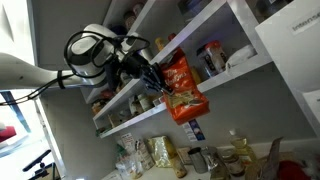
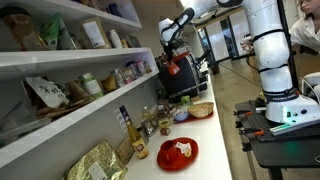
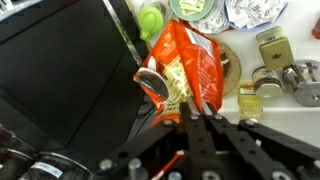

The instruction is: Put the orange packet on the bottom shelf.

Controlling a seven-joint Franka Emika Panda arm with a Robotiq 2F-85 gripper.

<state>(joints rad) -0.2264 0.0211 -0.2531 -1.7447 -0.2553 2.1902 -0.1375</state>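
Note:
My gripper should rise toward the wall and let go of the orange packet's top edge over the bottom shelf, since that shelf lies between my gripper and the wall.
The orange packet (image 1: 182, 88) is a glossy red-orange bag hanging from my gripper (image 1: 158, 80) in the air just in front of the bottom shelf (image 1: 150, 116), a long white wall board. It also shows in the other exterior view (image 2: 173, 68) and in the wrist view (image 3: 186, 62), where its printed face fills the middle. My gripper (image 3: 196, 108) is shut on the packet's edge, the two black fingers pressed together on it. The packet is clear of the shelf and tilts downward.
Jars and boxes (image 1: 212, 58) stand on the shelves. Higher white boards (image 1: 175, 12) are above. A counter below holds jars, bottles (image 3: 268, 75), pale packets (image 1: 160, 152) and a red plate (image 2: 177, 151). A black appliance (image 3: 60, 80) sits close beside the packet.

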